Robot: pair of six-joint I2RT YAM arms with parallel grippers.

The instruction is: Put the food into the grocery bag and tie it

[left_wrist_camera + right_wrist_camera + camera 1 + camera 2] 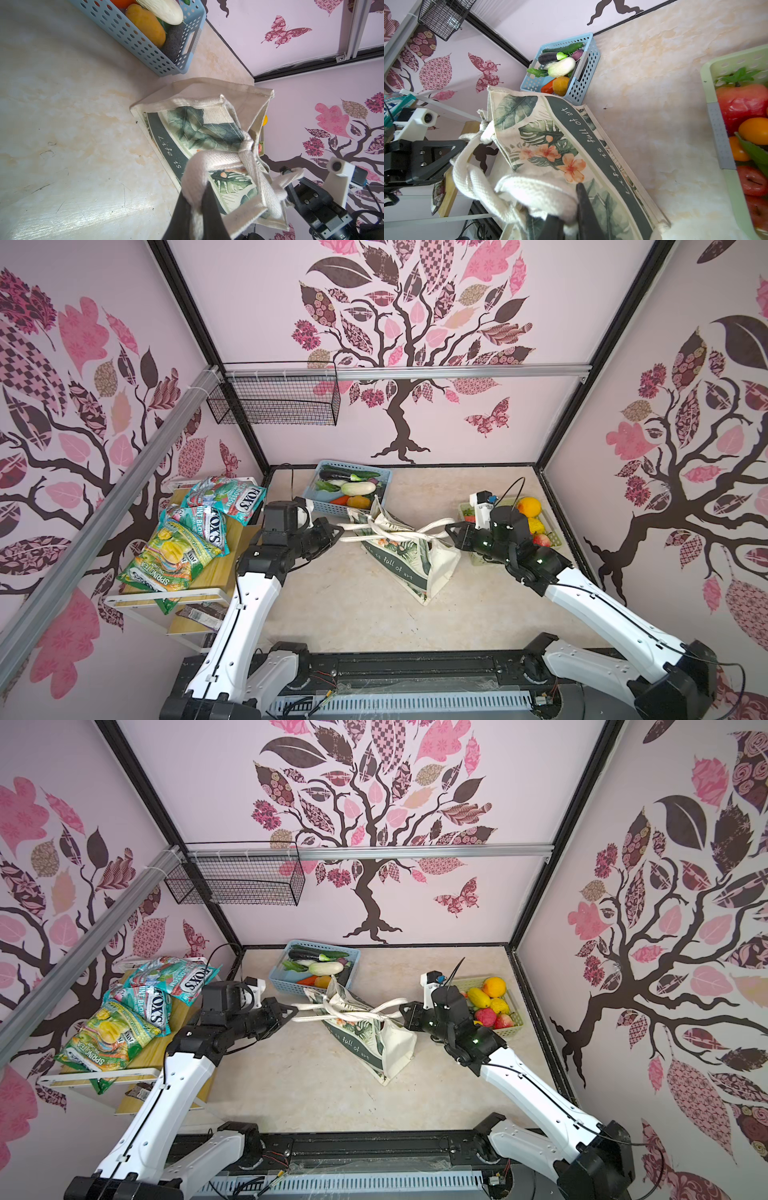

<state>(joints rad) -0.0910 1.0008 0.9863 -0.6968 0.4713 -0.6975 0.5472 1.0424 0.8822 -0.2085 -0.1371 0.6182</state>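
My right gripper pulls away from the knot toward the green basket beside it next, to tighten the crossed handles, and lets go of the loop.
The grocery bag stands upright mid-table, its cream handles crossed in a knot over its mouth. My left gripper is shut on the handle loop that runs out to the left. The right gripper is shut on the loop running to the right. Both loops are stretched apart. Food shows as toy vegetables in a blue basket and toy fruit in a pale green basket. The bag's inside is hidden.
The blue basket stands just behind the bag, with a small gap between them. At the right wall, behind my right wrist, sits the green basket. Snack packets cover a wooden shelf on the left. A wire basket hangs on the back rail.
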